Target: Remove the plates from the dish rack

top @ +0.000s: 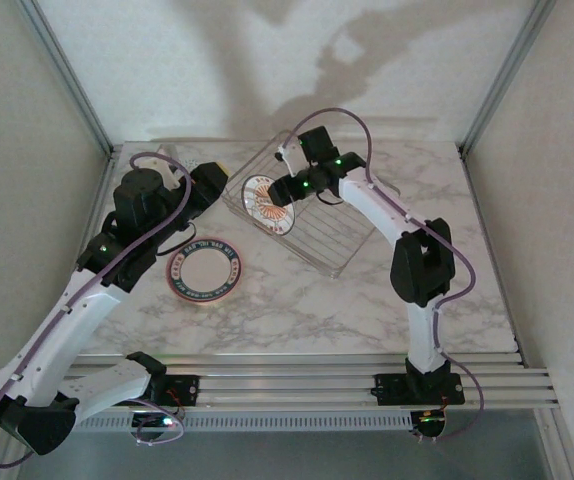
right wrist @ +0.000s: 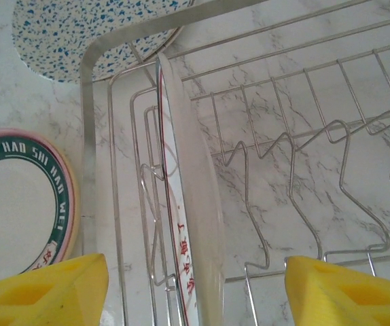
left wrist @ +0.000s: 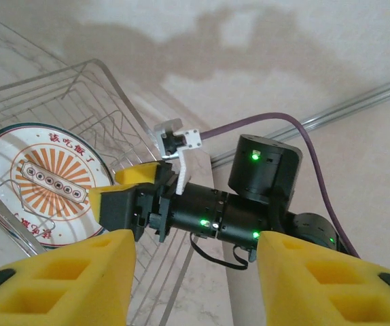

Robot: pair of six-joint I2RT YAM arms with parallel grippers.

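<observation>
My open right gripper should come down next over the sunburst plate's upper rim, because the plate stands on edge between its spread yellow fingers.
The silver wire dish rack (top: 332, 230) sits at the middle back of the table. A small white plate with an orange sunburst (top: 267, 203) stands on edge at its left end, between the prongs. My right gripper (top: 287, 190) hangs open over it. In the right wrist view the yellow fingers (right wrist: 348, 292) straddle the plate's rim (right wrist: 191, 204) without touching it. My left gripper (top: 223, 172) is open just left of the rack and holds nothing. Its wrist view faces the sunburst plate (left wrist: 45, 183) and the right gripper's fingers (left wrist: 137, 178).
A white plate (top: 204, 272) with a dark green band and a pink rim lies (right wrist: 71, 204) on the table, left of the rack. A speckled blue plate (right wrist: 79, 34) lies flat beyond the rack's left corner. The rest of the rack (right wrist: 304, 136) holds bare prongs.
</observation>
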